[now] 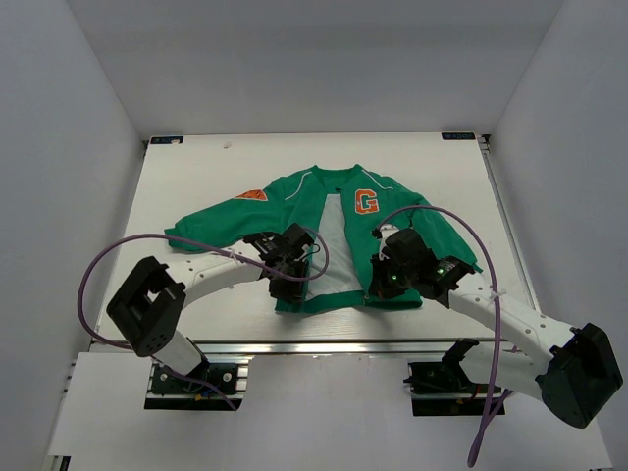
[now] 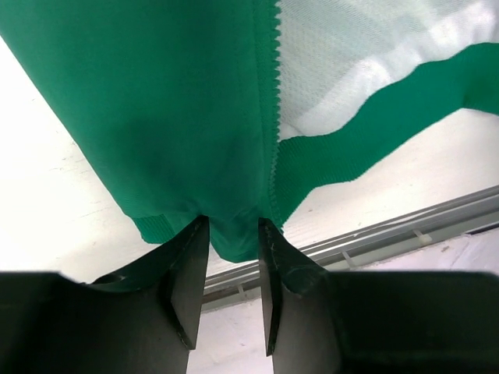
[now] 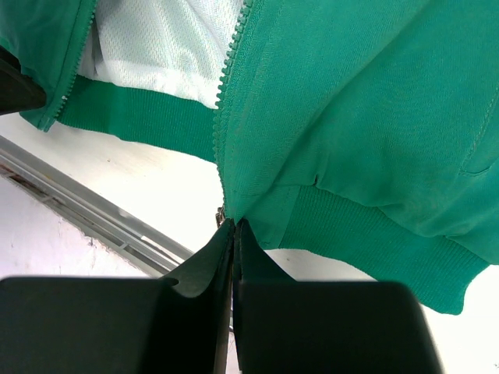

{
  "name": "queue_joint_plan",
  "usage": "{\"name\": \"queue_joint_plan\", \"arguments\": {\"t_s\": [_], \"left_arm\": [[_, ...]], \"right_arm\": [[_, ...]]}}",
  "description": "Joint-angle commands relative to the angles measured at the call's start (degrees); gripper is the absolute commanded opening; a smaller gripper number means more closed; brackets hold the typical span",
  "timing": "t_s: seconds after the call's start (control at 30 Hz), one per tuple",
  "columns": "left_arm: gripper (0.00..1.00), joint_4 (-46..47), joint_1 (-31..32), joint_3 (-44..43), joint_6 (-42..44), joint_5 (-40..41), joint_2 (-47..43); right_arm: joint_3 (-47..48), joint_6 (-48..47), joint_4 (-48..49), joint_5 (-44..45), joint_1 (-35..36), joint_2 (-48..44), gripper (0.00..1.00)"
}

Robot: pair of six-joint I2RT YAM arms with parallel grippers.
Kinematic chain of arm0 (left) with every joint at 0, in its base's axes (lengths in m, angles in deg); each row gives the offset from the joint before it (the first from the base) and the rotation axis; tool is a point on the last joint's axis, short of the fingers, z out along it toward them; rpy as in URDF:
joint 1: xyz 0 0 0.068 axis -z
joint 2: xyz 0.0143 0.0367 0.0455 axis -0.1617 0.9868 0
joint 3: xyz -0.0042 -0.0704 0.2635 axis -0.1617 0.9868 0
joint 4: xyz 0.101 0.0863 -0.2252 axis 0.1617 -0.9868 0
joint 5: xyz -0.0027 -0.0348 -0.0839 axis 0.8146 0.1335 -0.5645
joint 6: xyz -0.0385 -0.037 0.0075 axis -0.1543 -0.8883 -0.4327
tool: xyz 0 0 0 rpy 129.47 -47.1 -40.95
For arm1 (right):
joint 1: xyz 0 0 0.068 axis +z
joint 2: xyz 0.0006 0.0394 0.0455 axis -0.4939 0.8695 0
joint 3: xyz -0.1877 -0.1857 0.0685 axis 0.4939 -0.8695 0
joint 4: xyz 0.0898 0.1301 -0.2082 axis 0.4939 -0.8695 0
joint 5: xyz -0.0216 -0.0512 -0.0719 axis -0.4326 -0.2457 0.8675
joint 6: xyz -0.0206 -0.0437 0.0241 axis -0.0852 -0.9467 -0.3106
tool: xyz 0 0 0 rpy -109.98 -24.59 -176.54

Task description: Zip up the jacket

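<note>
The jacket panel's bottom corner lies between my left gripper's open fingers, so they will next stay low at the jacket's hem and close on it.
The green jacket (image 1: 294, 196) lies flat on the white table (image 1: 196, 177), front unzipped, pale grey lining (image 1: 337, 245) showing between the two panels. An orange "G" (image 1: 367, 202) marks one chest and an orange patch (image 1: 251, 195) one sleeve. My left gripper (image 1: 289, 285) is at the bottom of the left panel. In the left wrist view its jaws (image 2: 232, 230) stand apart with the hem corner (image 2: 234, 241) between the tips. My right gripper (image 1: 378, 285) is shut on the bottom corner of the other panel's zipper edge (image 3: 226, 117), jaws (image 3: 235, 226) pressed together.
An aluminium rail (image 1: 314, 346) runs along the table's near edge, just below the jacket's hem. Purple cables (image 1: 108, 255) loop above both arms. White walls close in the table on three sides.
</note>
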Motion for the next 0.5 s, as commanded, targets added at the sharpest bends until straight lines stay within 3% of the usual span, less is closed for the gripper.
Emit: {"name": "queue_joint_plan", "arguments": {"t_s": [0.0, 0.23, 0.47], "left_arm": [[0.42, -0.3, 0.1, -0.4, 0.1, 0.2, 0.5], [0.18, -0.6, 0.1, -1.0, -1.8, 4.1, -0.2], [0.13, -2.8, 0.1, -2.1, -2.7, 7.2, -3.8]], "right_arm": [[1.2, 0.1, 1.3, -1.1, 0.1, 0.0, 0.0], [1.0, 0.2, 1.3, -0.8, 0.1, -0.2, 0.0], [0.9, 0.8, 1.1, 0.4, 0.1, -0.1, 0.0]]}}
